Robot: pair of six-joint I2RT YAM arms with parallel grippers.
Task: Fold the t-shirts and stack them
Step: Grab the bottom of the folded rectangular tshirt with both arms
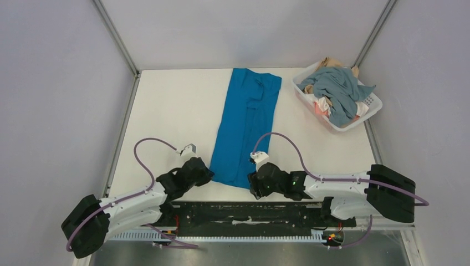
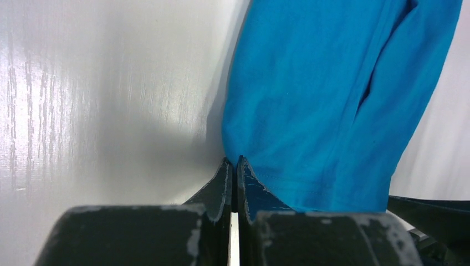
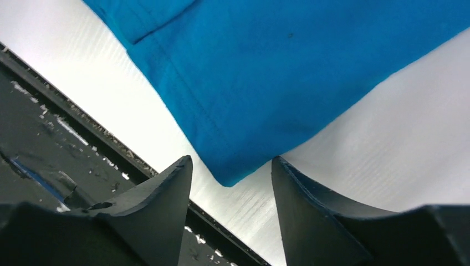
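Note:
The blue t-shirt's hem corner goes up and outward in my left gripper to the middle of the folded t-shirt's long edge (image 1: 225, 119) next. My left gripper lets go there, making the folded t-shirt shorter.
A bright blue t-shirt (image 1: 246, 119) lies folded into a long strip down the middle of the table. My left gripper (image 1: 206, 173) is at its near left corner, jaws shut and pinching the hem corner (image 2: 235, 160) of the blue cloth (image 2: 332, 83). My right gripper (image 1: 252, 183) is open at the near right corner, and the corner of the shirt (image 3: 288, 66) lies between its fingertips (image 3: 230, 159) without being held. A dusty grey-blue t-shirt (image 1: 338, 91) lies heaped on top in the basket, with peach-pink (image 1: 320, 108) and tan (image 1: 332, 62) cloth showing under it.
The white slotted basket (image 1: 374, 104) stands at the far right corner of the white table (image 1: 172, 111). A black rail (image 1: 249, 213) runs along the near edge, just behind both grippers. Grey walls enclose the left, back and right sides.

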